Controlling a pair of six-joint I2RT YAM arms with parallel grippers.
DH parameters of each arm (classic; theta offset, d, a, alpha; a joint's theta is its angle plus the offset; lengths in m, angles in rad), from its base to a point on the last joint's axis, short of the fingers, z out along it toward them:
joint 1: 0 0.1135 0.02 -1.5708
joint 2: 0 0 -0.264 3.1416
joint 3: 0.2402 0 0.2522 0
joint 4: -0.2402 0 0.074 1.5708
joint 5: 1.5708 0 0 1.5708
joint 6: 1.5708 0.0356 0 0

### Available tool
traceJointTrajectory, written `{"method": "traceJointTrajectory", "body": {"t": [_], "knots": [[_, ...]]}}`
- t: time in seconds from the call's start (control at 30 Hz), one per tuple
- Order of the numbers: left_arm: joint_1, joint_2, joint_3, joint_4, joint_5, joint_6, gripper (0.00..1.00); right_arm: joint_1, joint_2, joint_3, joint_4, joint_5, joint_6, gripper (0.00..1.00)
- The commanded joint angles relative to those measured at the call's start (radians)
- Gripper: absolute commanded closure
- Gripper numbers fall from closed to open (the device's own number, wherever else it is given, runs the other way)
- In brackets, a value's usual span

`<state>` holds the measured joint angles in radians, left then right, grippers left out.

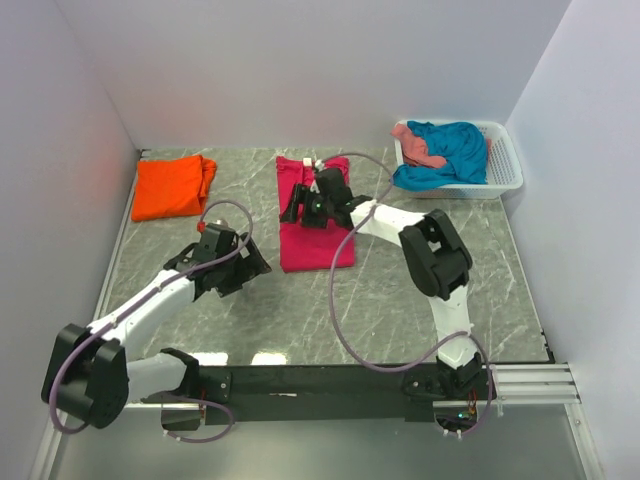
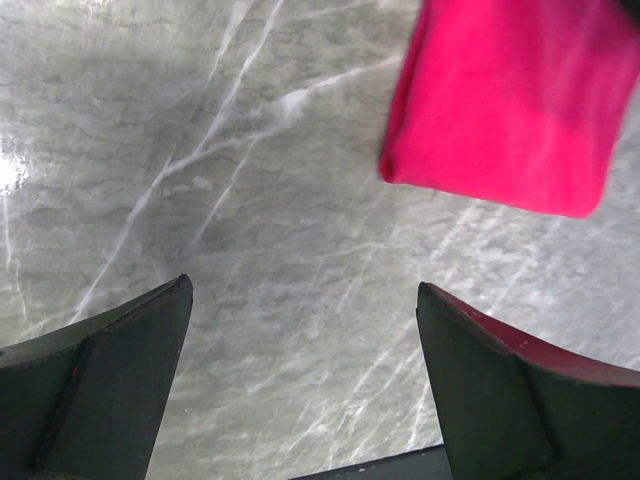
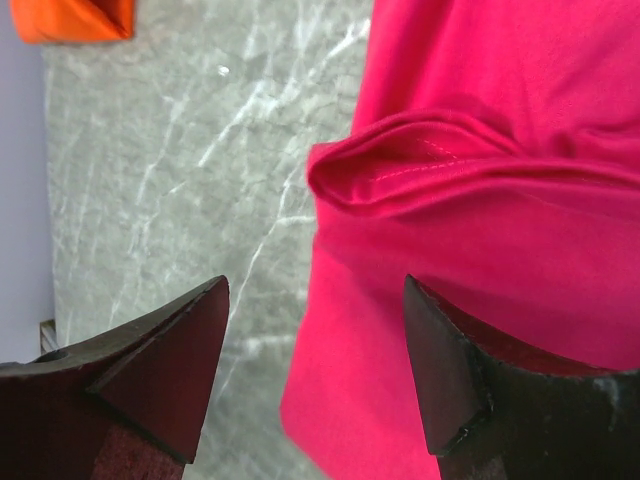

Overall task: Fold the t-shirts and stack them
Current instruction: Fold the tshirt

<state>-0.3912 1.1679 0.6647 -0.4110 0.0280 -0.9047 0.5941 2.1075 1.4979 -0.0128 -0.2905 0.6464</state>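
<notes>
The folded t-shirt's nearest corner (image 1: 284,268) (image 2: 393,174) is below the left gripper and to its right in the top view, so the left gripper will next move its fingers that way and down around the corner.
A magenta-pink t-shirt (image 1: 318,240) lies folded into a long strip in the middle of the table. My right gripper (image 1: 303,207) hangs open over its left edge. In the right wrist view that gripper (image 3: 315,282) straddles the shirt's edge (image 3: 480,200), with a raised fold just beyond the fingertips and nothing pinched. My left gripper (image 1: 250,266) stands wide open over bare marble, left of the strip's near end. The left wrist view shows that gripper (image 2: 303,286) empty, with the shirt's corner (image 2: 510,100) ahead to the right. An orange t-shirt (image 1: 172,187) lies folded at the back left.
A white slatted basket (image 1: 507,168) stands at the back right, holding a teal-blue t-shirt (image 1: 455,150) and a salmon-pink one (image 1: 420,148). White walls close the table on the left, back and right. The orange t-shirt (image 3: 70,18) also shows in the right wrist view.
</notes>
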Motion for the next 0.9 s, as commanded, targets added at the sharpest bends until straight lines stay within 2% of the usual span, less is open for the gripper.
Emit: {"method": "traceJointTrajectory", "body": {"t": [0.0,0.07,0.23,0.37,0.43,0.5,0.63,0.73,0.77,0.8,0.87], "knots": [[0.0,-0.073,-0.01,-0.026,-0.025,-0.013,0.01,0.006,0.049,0.062,0.071,0.034,0.038,0.23],[-0.001,-0.103,-0.025,-0.028,-0.025,-0.022,0.01,0.007,0.103,0.099,0.112,0.071,0.045,0.23],[-0.001,-0.158,-0.057,-0.051,-0.025,-0.039,0.01,0.007,0.229,0.356,0.088,0.106,0.064,0.23],[0.0,-0.189,-0.066,-0.055,-0.025,-0.04,0.01,0.007,0.266,0.488,0.024,0.142,0.059,0.23],[0.0,-0.188,-0.073,-0.034,-0.025,-0.042,0.01,0.004,0.237,0.49,0.02,0.163,0.05,0.23],[0.0,-0.168,-0.073,-0.009,-0.022,-0.034,0.0,-0.002,0.195,0.424,0.025,0.183,0.044,0.23],[-0.001,-0.088,-0.039,0.063,0.007,-0.01,0.01,-0.033,0.002,0.25,0.02,0.176,0.041,0.23],[-0.001,0.021,-0.004,0.138,0.032,0.006,0.01,-0.082,-0.18,-0.003,0.061,0.134,0.064,0.23],[0.0,0.042,0.004,0.156,0.042,0.007,0.02,-0.097,-0.226,-0.145,0.088,0.117,0.064,0.23],[-0.001,0.064,0.016,0.199,0.059,0.018,0.05,-0.112,-0.312,-0.212,0.106,0.097,0.068,0.23],[0.0,0.137,0.032,0.23,0.076,0.021,0.12,-0.163,-0.381,-0.351,0.084,0.067,0.061,0.24]]}}
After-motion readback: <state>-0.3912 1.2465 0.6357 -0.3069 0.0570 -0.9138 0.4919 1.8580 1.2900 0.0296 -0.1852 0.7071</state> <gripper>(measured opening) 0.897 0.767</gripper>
